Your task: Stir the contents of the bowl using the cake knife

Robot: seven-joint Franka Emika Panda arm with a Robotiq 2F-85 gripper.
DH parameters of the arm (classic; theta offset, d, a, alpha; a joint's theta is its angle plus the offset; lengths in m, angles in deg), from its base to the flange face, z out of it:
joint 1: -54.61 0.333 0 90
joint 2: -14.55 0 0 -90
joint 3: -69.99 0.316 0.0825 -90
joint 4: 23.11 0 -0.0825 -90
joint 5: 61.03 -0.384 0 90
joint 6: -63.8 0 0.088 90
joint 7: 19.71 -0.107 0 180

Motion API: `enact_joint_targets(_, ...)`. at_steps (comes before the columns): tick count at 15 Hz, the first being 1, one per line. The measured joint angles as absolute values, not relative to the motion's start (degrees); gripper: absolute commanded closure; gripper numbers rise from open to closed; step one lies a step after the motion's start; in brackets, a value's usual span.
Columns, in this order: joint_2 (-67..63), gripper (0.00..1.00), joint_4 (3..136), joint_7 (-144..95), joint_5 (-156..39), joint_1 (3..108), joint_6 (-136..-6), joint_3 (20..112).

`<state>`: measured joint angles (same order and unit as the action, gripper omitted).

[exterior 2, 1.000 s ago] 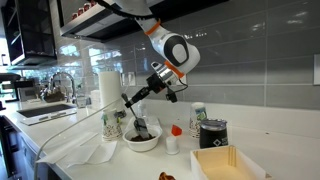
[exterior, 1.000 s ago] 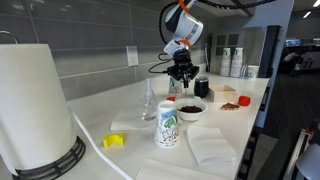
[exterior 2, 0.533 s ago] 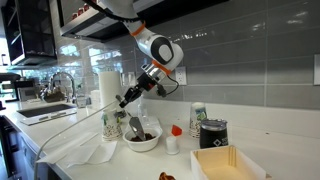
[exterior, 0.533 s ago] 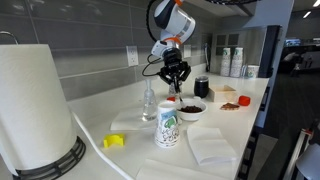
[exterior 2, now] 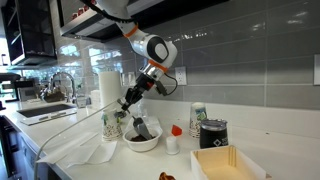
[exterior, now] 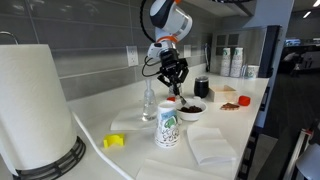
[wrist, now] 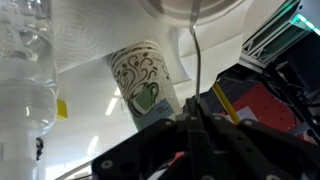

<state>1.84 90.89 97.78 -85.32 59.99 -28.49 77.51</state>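
Next, my gripper lowers toward the bowl's rim (exterior: 180, 111) beside the tall white cup and releases the knife's handle, since the bowl holding the knife's blade lies below.
The small white bowl (exterior: 190, 109) (exterior 2: 141, 139) sits on the white counter with dark contents (exterior: 190, 107) (exterior 2: 147, 132) inside. My gripper (exterior: 174, 76) (exterior 2: 129, 99) is shut on the thin silver cake knife (exterior 2: 136, 119) (wrist: 196, 55), which slants down with its blade in the bowl. In the wrist view the closed jaws (wrist: 193, 128) grip the knife's handle, and the bowl's rim (wrist: 190, 8) shows at the top edge.
A tall white cup with green print (exterior: 167, 125) (exterior 2: 111, 124) (wrist: 145, 85) stands beside the bowl. A clear bottle (exterior: 149, 100), black cup (exterior: 201, 87) (exterior 2: 211, 134), small red-topped thing (exterior 2: 174, 138), paper towel roll (exterior: 35, 105), napkins (exterior: 210, 146) and a box (exterior 2: 231, 163) are nearby.
My gripper has swung sideways over the bowl, tilting the knife with it while the blade stays in the contents.
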Motion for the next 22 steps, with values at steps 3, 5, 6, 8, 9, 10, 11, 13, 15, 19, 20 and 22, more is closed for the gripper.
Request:
enact_joint_targets(3, 1.2, 0.99, 90.9, 95.3, -82.6, 60.0, -30.3, 77.6)
enact_joint_targets(5, 0.4, 0.99, 91.0, 93.6, -81.2, 60.2, -31.8, 77.7)
enact_joint_targets(6, -0.1, 0.99, 91.0, 92.6, -80.5, 60.3, -32.6, 77.8)
enact_joint_targets(8, -1.1, 0.99, 91.0, 90.4, -79.1, 60.7, -34.1, 78.0)
enact_joint_targets(9, -1.6, 0.99, 91.0, 89.4, -78.5, 60.9, -34.6, 78.1)
enact_joint_targets(10, -2.1, 0.99, 91.0, 88.3, -77.9, 61.1, -35.0, 78.3)
enact_joint_targets(11, -2.5, 0.99, 90.9, 87.1, -77.3, 61.3, -35.3, 78.5)
enact_joint_targets(13, -3.3, 0.99, 90.9, 85.4, -76.4, 61.5, -35.7, 79.0)
enact_joint_targets(15, -3.8, 0.7, 90.9, 84.5, -75.9, 61.5, -35.8, 79.5)
enact_joint_targets(19, -4.3, 0.42, 90.9, 84.3, -75.7, 61.5, -35.9, 79.8)
enact_joint_targets(20, -4.4, 0.33, 90.9, 84.3, -75.7, 61.5, -35.9, 79.9)
enact_joint_targets(22, -4.5, 0.19, 90.9, 84.3, -75.7, 61.5, -35.9, 79.9)
